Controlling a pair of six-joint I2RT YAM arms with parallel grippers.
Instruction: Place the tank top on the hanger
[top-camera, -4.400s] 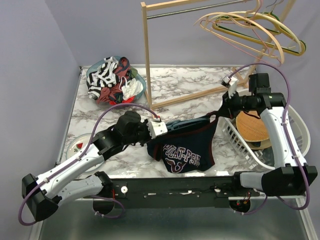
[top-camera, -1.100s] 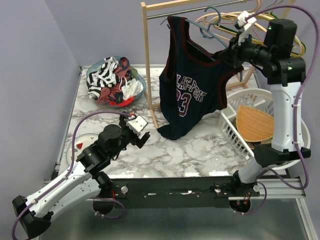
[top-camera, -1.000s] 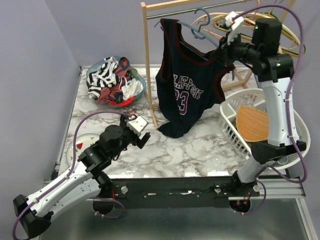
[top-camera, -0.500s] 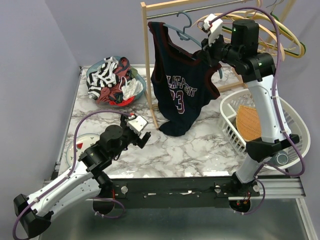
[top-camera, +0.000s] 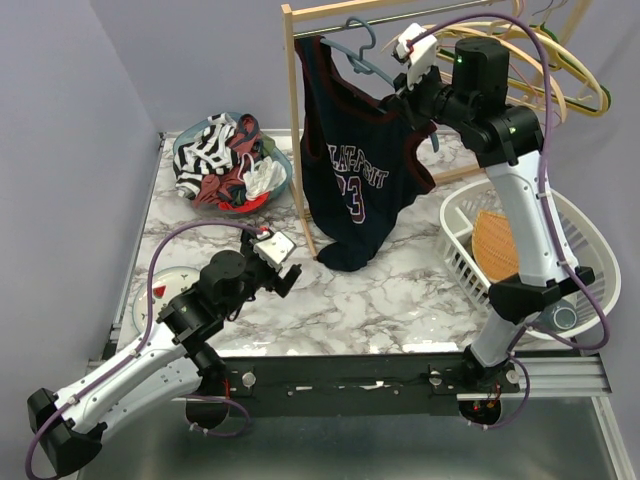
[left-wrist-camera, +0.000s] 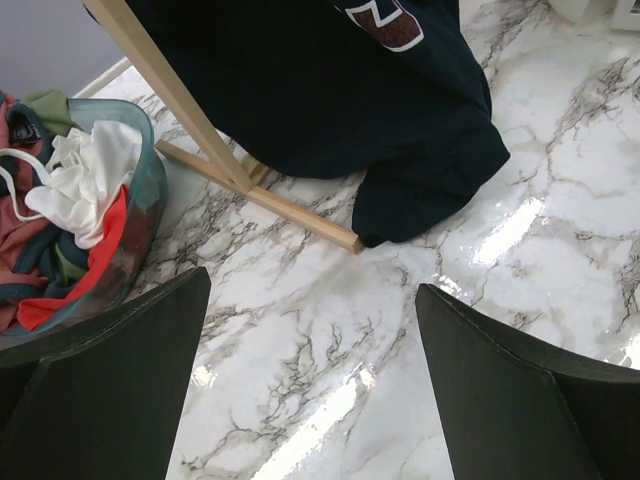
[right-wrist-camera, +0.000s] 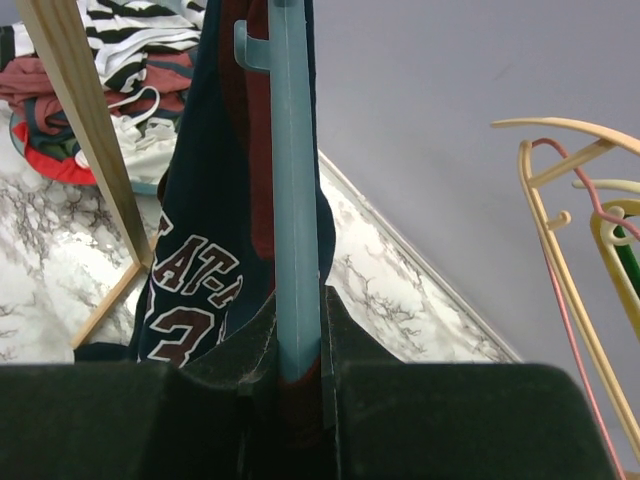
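My right gripper shifts toward the bare end of the rack's bar by the post next, to its left in the top view, and releases the hanger's arm.
The navy tank top (top-camera: 355, 170) with the number 23 hangs on the grey-blue hanger (top-camera: 372, 68), high beside the wooden rack. Its lower hem lies bunched on the marble (left-wrist-camera: 420, 150). My right gripper (top-camera: 408, 92) is shut on the hanger's right arm, with the shoulder strap caught in the grip too. In the right wrist view the hanger (right-wrist-camera: 297, 200) runs straight up from between the shut jaws of my right gripper (right-wrist-camera: 298, 325), with the tank top (right-wrist-camera: 195, 270) draped to its left. My left gripper (top-camera: 287, 272) hovers low over the table, open and holding nothing (left-wrist-camera: 312, 290).
The wooden rack's post (top-camera: 295, 120) stands just left of the jersey, its foot bar (left-wrist-camera: 290, 215) on the marble. A bowl of striped and red clothes (top-camera: 230, 160) sits back left. A white laundry basket (top-camera: 520, 240) is at the right. Beige hangers (top-camera: 545, 65) hang top right.
My right arm has carried the hanger and tank top up from the table towards the rail. The left arm has shifted a little and opened its gripper.
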